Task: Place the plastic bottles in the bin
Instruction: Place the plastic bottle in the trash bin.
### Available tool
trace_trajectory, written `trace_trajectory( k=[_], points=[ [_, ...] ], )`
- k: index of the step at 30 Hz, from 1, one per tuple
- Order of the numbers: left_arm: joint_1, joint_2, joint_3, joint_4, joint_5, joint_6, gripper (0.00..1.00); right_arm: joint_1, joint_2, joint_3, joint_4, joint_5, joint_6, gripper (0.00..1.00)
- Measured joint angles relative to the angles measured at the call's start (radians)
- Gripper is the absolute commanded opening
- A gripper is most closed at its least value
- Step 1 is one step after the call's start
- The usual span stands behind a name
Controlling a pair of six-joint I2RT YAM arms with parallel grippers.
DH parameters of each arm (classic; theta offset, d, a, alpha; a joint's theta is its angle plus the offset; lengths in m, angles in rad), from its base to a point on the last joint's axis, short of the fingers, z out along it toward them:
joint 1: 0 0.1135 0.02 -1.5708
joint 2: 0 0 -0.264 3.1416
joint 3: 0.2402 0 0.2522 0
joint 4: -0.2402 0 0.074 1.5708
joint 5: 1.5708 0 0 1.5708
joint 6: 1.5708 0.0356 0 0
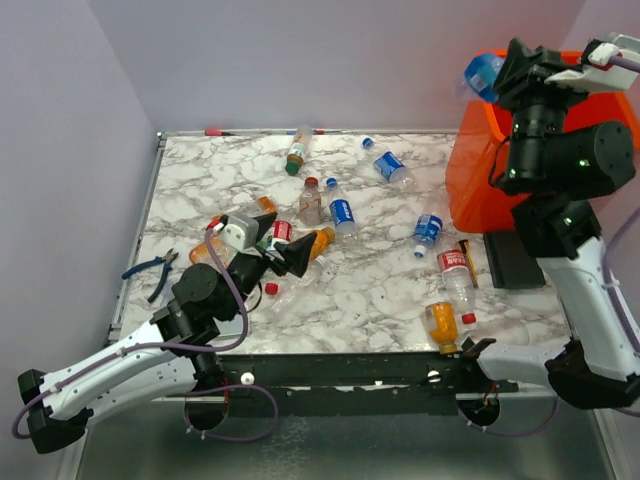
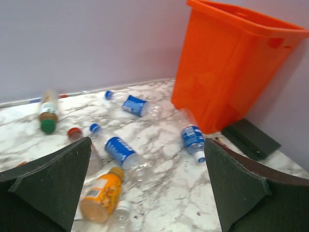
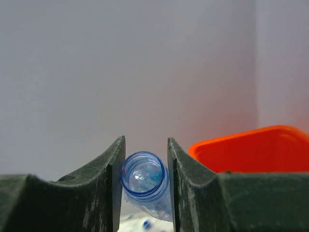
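My right gripper should first turn toward the orange bin to lower the bottle over the bin's open top, because the bottle still sticks out past the bin's rim.
My right gripper is raised beside the rim of the orange bin and is shut on a clear blue capless bottle. In the right wrist view the bottle's open neck sits between the fingers, with the bin's rim to the right. My left gripper is open and empty, low over the table among bottles: an orange one and a blue-labelled one lie ahead of it. More bottles lie scattered: blue-labelled, red-labelled, orange.
Blue-handled pliers lie at the table's left edge. A dark flat slab lies in front of the bin. A green-capped bottle lies near the back edge. A red-capped, red-labelled bottle lies by the left arm.
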Motion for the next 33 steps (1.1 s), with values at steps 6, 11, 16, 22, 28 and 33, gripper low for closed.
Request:
trace_trajectory(
  k=[6,11,16,22,28,33],
  points=[
    [0.001,-0.104,-0.115,0.013,-0.148,0.077,0.99,-0.167,0.224,0.076,0.387,0.185,-0.229,0.00],
    [0.001,-0.117,-0.150,0.018,-0.213,0.089,0.99,-0.353,0.368,0.086,0.440,0.241,-0.192,0.00],
    [0.001,-0.115,-0.153,0.015,-0.238,0.085,0.99,-0.467,0.449,0.095,0.387,0.242,-0.059,0.00],
    [0.001,-0.095,-0.153,0.002,-0.251,0.086,0.99,-0.543,0.506,0.117,0.272,0.174,0.115,0.00],
    [0.001,-0.058,-0.153,-0.023,-0.254,0.086,0.99,-0.585,0.541,0.079,0.170,0.049,0.279,0.72],
    [0.001,-0.047,-0.153,-0.030,-0.254,0.086,0.99,-0.592,0.541,0.057,0.124,-0.045,0.351,0.91]
  ],
)
